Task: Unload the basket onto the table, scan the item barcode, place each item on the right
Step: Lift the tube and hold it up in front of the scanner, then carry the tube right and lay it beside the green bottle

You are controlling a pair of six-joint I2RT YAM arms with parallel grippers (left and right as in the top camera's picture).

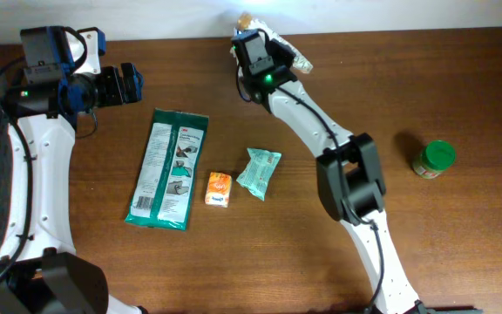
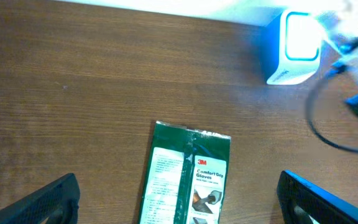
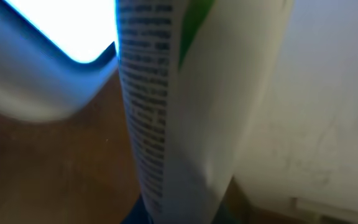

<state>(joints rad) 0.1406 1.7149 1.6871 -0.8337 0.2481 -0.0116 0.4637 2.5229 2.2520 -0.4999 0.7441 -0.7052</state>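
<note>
The tube in my right gripper swings back toward the jar and down for release next, since bare tabletop lies there, to the gripper's right in the overhead view.
My right gripper [image 1: 257, 42] is at the table's far edge, shut on a white tube [image 3: 166, 112] with small printed lines and a green patch. The tube fills the right wrist view, upright, close beside the scanner [image 3: 48, 50], whose window glows white. In the left wrist view the scanner [image 2: 294, 50] is a blue and white box with its lit window facing the camera, and the right arm beside it is a blur. My left gripper [image 1: 133, 85] hangs open at the back left, above the far end of a green 3M gloves pack [image 2: 188, 180], holding nothing.
On the brown table lie the green gloves pack [image 1: 168, 170], a small orange packet [image 1: 220, 189] and a teal packet [image 1: 259, 172]. A green-lidded jar [image 1: 433, 160] stands at the right. A dark cable [image 2: 328, 124] loops beside the scanner. A white wall runs along the far edge.
</note>
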